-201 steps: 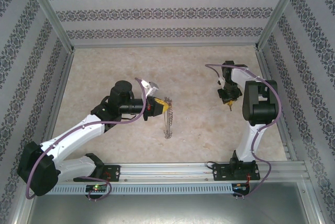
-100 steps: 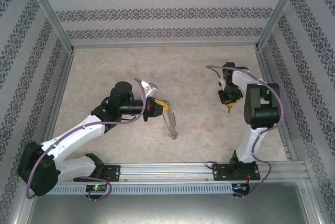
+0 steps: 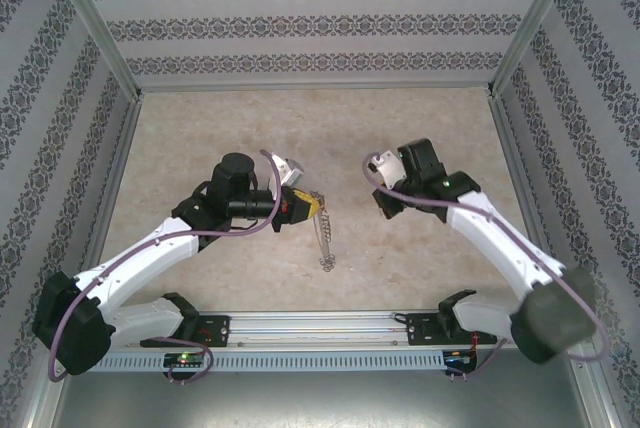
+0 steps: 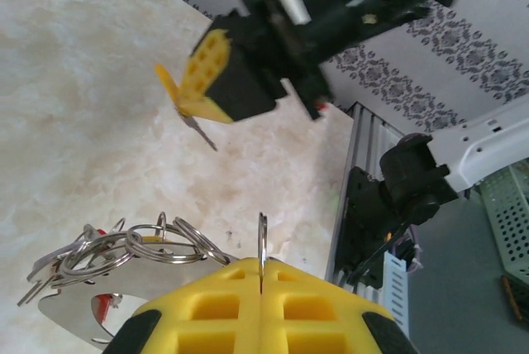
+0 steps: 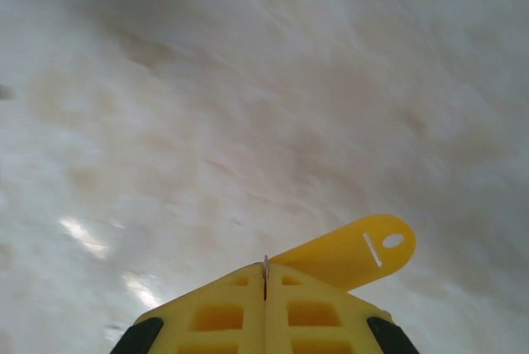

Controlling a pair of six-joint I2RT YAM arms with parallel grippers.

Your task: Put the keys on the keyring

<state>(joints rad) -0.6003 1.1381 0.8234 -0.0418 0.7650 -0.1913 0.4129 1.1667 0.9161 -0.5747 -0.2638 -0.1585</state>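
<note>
My right gripper moves down toward the string of rings next and releases the key on the bare tabletop, since that open patch lies below my gripper.
My left gripper [image 3: 308,204] [image 4: 261,278] is shut on the keyring [image 4: 262,240], a thin steel ring seen edge-on between the yellow fingers. Linked rings [image 4: 153,242] and small keys [image 4: 45,270], one with a red head, trail off it to the left. In the top view this string of rings [image 3: 323,238] hangs from the left gripper down to the table. My right gripper [image 3: 386,205] [image 5: 264,275] [image 4: 192,107] is shut on a thin silvery key [image 4: 201,132] [image 5: 265,265] carrying a yellow tag [image 5: 364,251] [image 4: 169,89]. It hangs above the table, facing the left gripper with a gap between them.
The beige marbled table [image 3: 210,128] lies inside patterned walls with aluminium posts. An aluminium rail [image 3: 320,323] with both arm bases runs along the near edge. A flat silvery plate [image 4: 70,308] sits under the rings by my left fingers.
The right arm has swung from the right side of the table toward the centre, carrying its key up to face the left gripper. The hanging rings swayed slightly; the left arm stayed put.
</note>
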